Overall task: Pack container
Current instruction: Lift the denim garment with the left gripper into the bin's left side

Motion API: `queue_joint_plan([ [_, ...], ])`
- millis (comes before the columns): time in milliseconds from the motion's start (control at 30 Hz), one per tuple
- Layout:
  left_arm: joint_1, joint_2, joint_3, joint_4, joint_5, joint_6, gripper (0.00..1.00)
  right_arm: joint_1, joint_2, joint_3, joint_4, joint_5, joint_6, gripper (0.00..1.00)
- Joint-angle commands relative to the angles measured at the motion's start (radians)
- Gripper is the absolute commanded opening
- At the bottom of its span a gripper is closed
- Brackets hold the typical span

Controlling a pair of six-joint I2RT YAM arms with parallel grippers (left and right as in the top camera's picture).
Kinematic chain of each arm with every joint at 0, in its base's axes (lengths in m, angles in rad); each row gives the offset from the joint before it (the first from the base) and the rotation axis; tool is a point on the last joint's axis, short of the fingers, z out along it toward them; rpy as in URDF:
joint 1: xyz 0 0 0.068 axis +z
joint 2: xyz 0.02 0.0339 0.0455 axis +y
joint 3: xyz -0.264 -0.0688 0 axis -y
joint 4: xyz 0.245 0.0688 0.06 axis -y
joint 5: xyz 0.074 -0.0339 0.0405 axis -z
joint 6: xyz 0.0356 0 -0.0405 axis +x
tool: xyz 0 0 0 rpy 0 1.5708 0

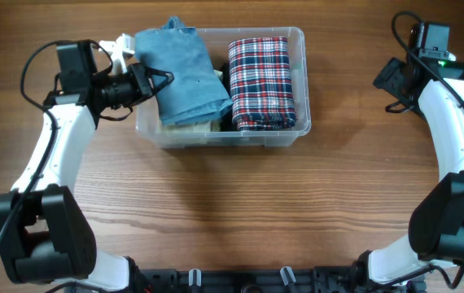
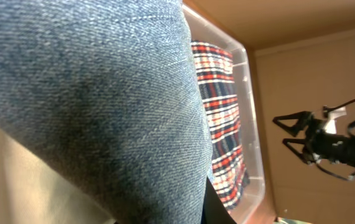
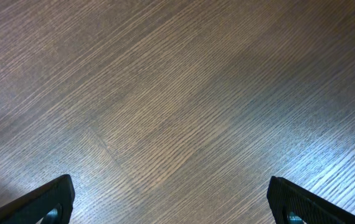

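My left gripper moves down toward the plaid cloth (image 1: 260,81) and slightly back next, to release the denim over the beige fabric (image 1: 190,124), since the denim overhangs the container's far rim.
The container (image 1: 301,81) is a clear plastic tub at the back middle of the table. A folded red, white and navy plaid cloth (image 1: 260,81) lies in its right half. A folded blue denim garment (image 1: 185,73) lies over its left half and sticks out past the far rim. Beige fabric (image 1: 190,124) shows under it. My left gripper (image 1: 161,80) is at the tub's left wall, its fingers drawn together on the denim's left edge. In the left wrist view the denim (image 2: 103,93) fills about the left half of the frame and hides most of the fingers. My right gripper (image 3: 174,205) is open and empty over bare table.
The right arm's gripper (image 1: 391,81) hangs well to the right of the tub, and shows as a dark shape in the left wrist view (image 2: 302,134). The wooden table (image 1: 232,203) spreads in front of the tub. The plaid cloth (image 2: 221,112) and tub wall (image 2: 252,124) show past the denim.
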Motion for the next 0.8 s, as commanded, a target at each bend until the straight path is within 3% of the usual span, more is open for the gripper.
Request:
queue_joint_plan([
  [0, -0.039, 0.005, 0.027, -0.008, -0.042, 0.045, 0.04, 0.000, 0.012, 0.000, 0.003, -0.002, 0.013, 1.00],
  [267, -0.076, 0.005, 0.027, -0.193, -0.041, 0.186, 0.04, 0.000, 0.012, 0.000, 0.002, -0.002, 0.013, 1.00],
  [667, -0.076, 0.003, 0.029, -0.198, 0.057, 0.213, 0.04, 0.000, 0.012, 0.000, 0.003, -0.002, 0.013, 1.00],
  [733, -0.076, 0.003, 0.029, -0.196, 0.057, 0.230, 0.37, 0.000, 0.012, 0.000, 0.002, -0.002, 0.013, 1.00],
  [767, -0.076, 0.003, 0.029, -0.196, 0.053, 0.237, 0.78, 0.000, 0.012, 0.000, 0.003, -0.002, 0.013, 1.00],
])
